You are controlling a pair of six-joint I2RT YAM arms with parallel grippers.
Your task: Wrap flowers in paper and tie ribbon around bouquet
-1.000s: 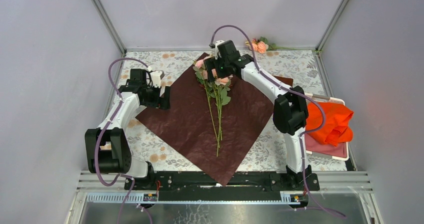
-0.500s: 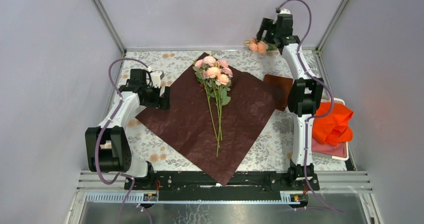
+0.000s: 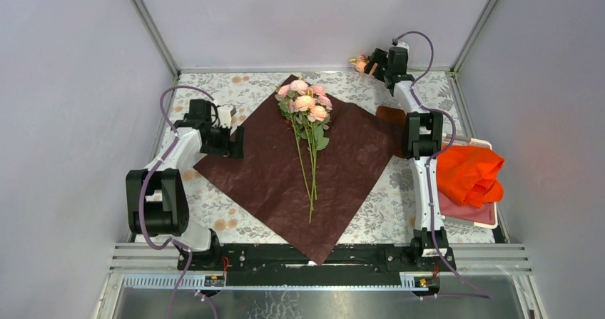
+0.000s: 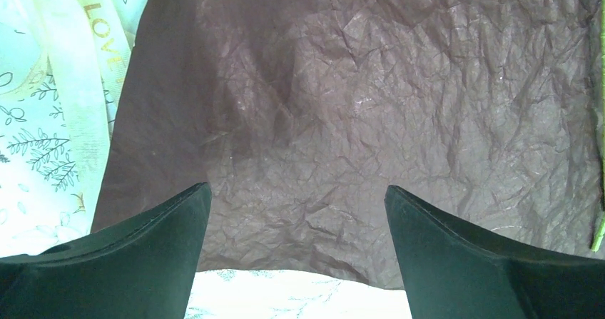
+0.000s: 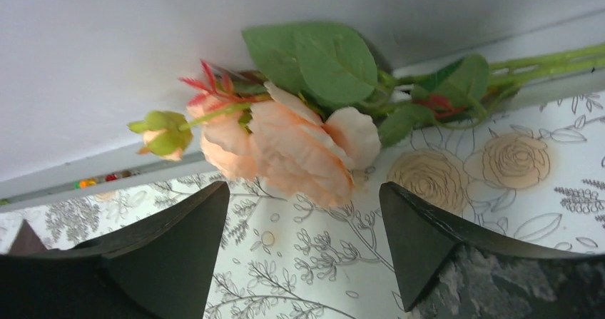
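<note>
Next, my left gripper rises from over the paper and turns toward my right gripper to close on the lone rose's stem, as only that one stands by it.
The paper (image 3: 285, 176) lies flat as a dark maroon-brown diamond in mid-table. Several pink and peach flowers (image 3: 307, 105) rest loose on it, heads to the back, stems (image 3: 312, 190) pointing at me. A separate peach rose (image 3: 361, 63) lies against the back wall; it fills the right wrist view (image 5: 300, 148). My right gripper (image 3: 377, 61) (image 5: 304, 187) stands open just short of that rose, touching nothing. My left gripper (image 3: 232, 142) (image 4: 298, 187) hangs open over the paper's left corner (image 4: 342, 155). A pale cream ribbon (image 4: 64, 83) with gold lettering lies left of the paper.
A small brown folded square (image 3: 391, 113) sits by the paper's right corner. A bright orange-red cloth (image 3: 471, 176) lies on a pink tray (image 3: 467, 215) at the right edge. The back wall stands close behind the lone rose. A floral cloth (image 3: 399, 205) covers the table.
My right arm swung from above the flower heads on the paper to the back right corner and dropped towards the lone rose. The left arm barely shifted.
</note>
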